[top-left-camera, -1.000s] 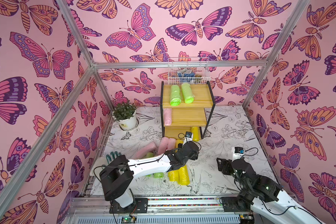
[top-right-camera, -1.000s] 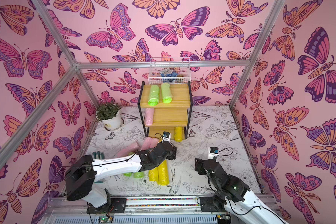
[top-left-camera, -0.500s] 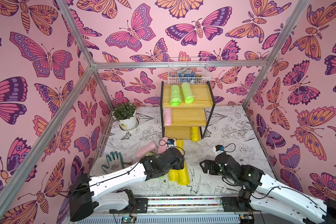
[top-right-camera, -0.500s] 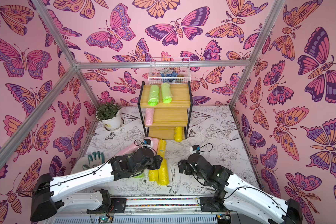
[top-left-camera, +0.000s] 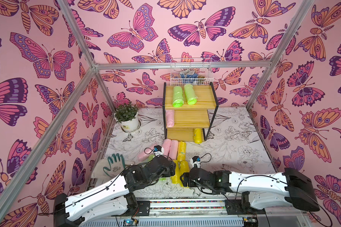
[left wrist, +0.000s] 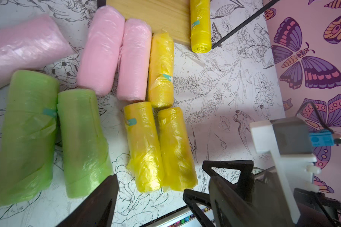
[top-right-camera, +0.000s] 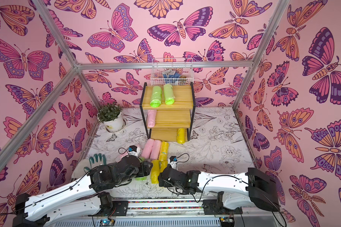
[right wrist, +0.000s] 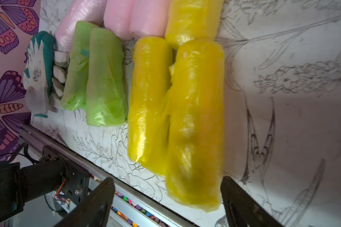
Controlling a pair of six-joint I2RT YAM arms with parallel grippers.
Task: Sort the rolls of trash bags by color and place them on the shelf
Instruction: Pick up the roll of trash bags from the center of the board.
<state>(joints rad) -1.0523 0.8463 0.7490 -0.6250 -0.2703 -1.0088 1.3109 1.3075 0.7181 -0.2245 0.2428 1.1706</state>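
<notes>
My left gripper will reach outward and down next, with its fingers on both sides of the far end of the yellow roll by my right gripper.
The shelf [top-left-camera: 197,118] holds two green rolls [top-left-camera: 177,96] on top, a pink roll [top-left-camera: 170,118] on the middle board and a yellow roll [top-left-camera: 197,135] at the bottom. On the floor in front lie three pink rolls [left wrist: 102,49], two green rolls [left wrist: 28,133] and three yellow rolls [left wrist: 142,145]. My left gripper [left wrist: 161,206] hovers open and empty just short of the near yellow ends. My right gripper [right wrist: 169,204] is open, and the near end of a yellow roll [right wrist: 197,118] lies between its fingers, untouched. Both grippers nearly meet in a top view, left gripper [top-left-camera: 169,169] and right gripper [top-left-camera: 183,179].
A potted plant [top-left-camera: 127,118] stands at the back left. A green and white glove [top-left-camera: 114,165] lies left of the rolls. A white wire basket [top-left-camera: 191,72] hangs behind the shelf. The front rail [top-left-camera: 185,204] runs just below the grippers.
The left arm has pulled back from near the shelf to the front of the pile. The right arm has swung left to the yellow rolls.
</notes>
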